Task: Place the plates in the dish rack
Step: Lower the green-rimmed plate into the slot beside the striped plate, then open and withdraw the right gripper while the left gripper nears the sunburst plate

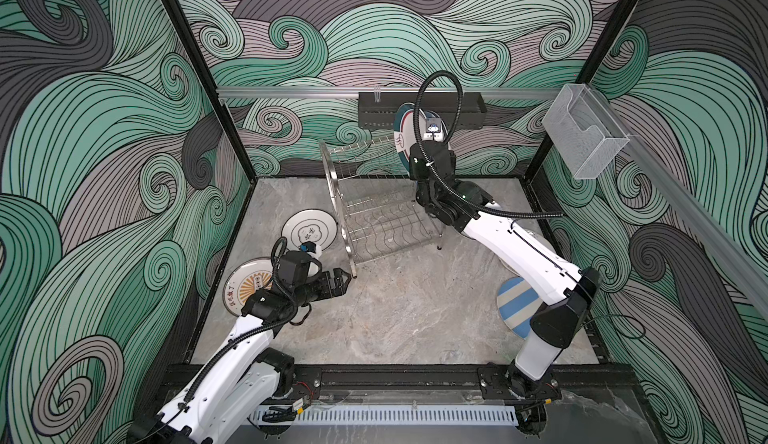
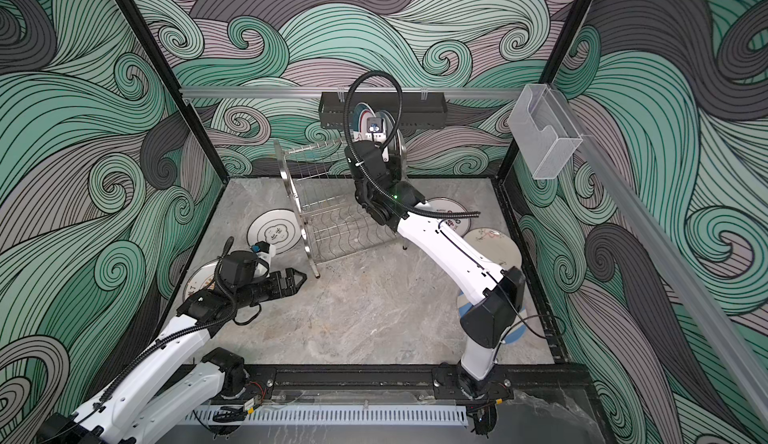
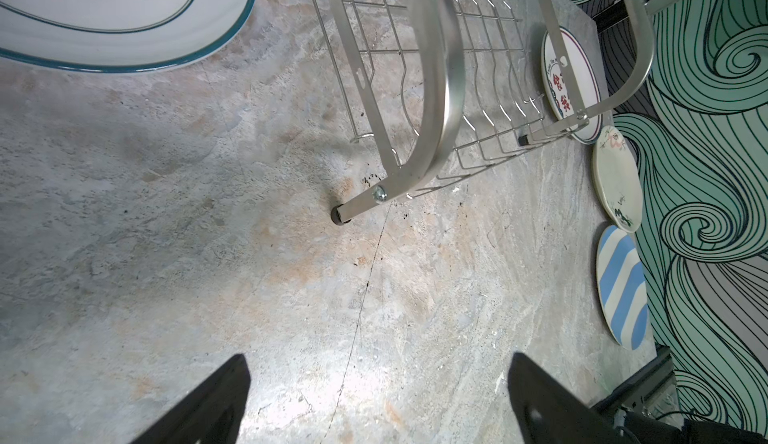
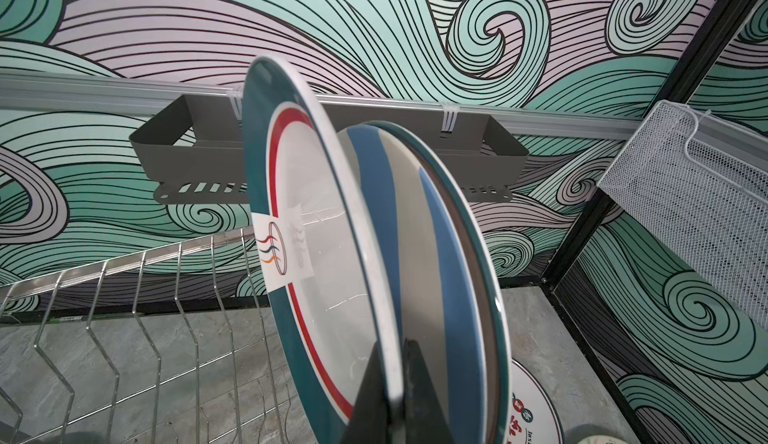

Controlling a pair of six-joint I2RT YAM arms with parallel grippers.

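Observation:
The teal-rimmed plate is already upright beside the blue-striped one, so my right gripper should next move down toward the wire slots of the dish rack's top shelf below it and let go of the plate.
My right gripper (image 4: 395,383) is shut on the rim of a teal-rimmed plate (image 4: 316,263) with a red ring, held upright over the right end of the dish rack's (image 1: 374,213) top tier. A blue-striped plate (image 4: 440,254) stands close behind it. My left gripper (image 1: 341,279) hangs open and empty over the table by the rack's front left foot (image 3: 341,215). Flat on the table lie a teal-rimmed plate (image 1: 309,229), a sunburst plate (image 1: 243,292), a blue-white striped plate (image 1: 515,304), a red-character plate (image 2: 455,217) and a cream plate (image 2: 496,248).
A black perforated tray (image 1: 419,109) hangs on the back rail just behind the held plate. A white mesh box (image 1: 582,138) is fixed to the right rail. Patterned walls enclose the grey table (image 1: 395,317).

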